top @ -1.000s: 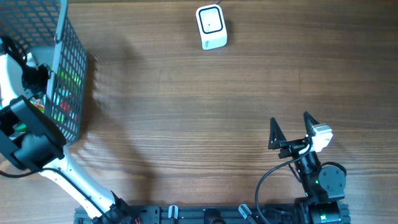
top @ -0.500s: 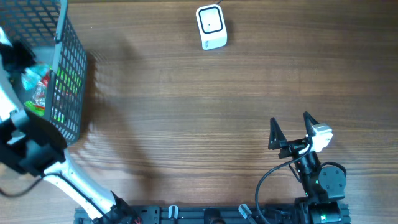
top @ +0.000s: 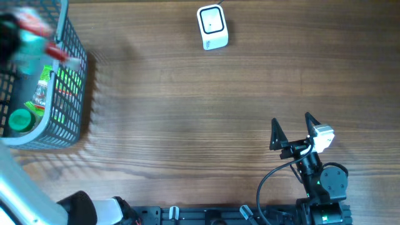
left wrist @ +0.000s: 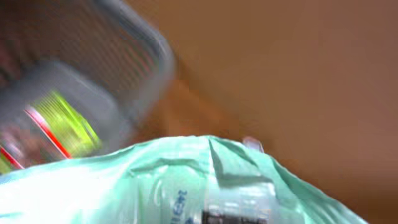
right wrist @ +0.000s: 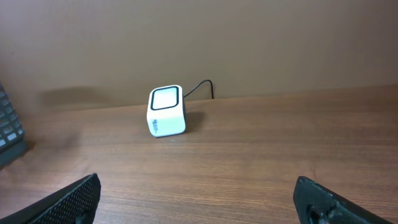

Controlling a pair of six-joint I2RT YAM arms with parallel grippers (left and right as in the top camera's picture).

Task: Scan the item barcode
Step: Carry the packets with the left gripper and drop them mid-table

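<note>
My left gripper carries the mint-green packet (top: 30, 39) past the basket rim next, and then down onto the empty table in front of the scanner (top: 212, 27).
A mint-green packet (top: 30, 39), blurred by motion and with a red streak beside it, hangs over the far end of the grey wire basket (top: 70, 87). My left gripper (top: 12, 30) is shut on it. In the left wrist view the packet (left wrist: 155, 186) fills the lower frame and hides the fingers; a pale label with dark print (left wrist: 239, 208) faces the camera. The white scanner (top: 212, 27) stands at the far middle of the table, also seen as the scanner (right wrist: 166, 110) in the right wrist view. My right gripper (top: 292, 128) rests open and empty near the front right.
The basket holds a green-capped bottle (top: 20, 120) and bright green packets (top: 45, 80). Its blurred rim (left wrist: 146, 46) shows in the left wrist view. The scanner's cable (right wrist: 202, 87) runs off behind it. Wooden tabletop (top: 187, 125) lies between basket, scanner and right arm.
My left gripper closed inside the basket and has risen out of it with the mint-green packet, moving toward the far left. The right arm has not moved.
</note>
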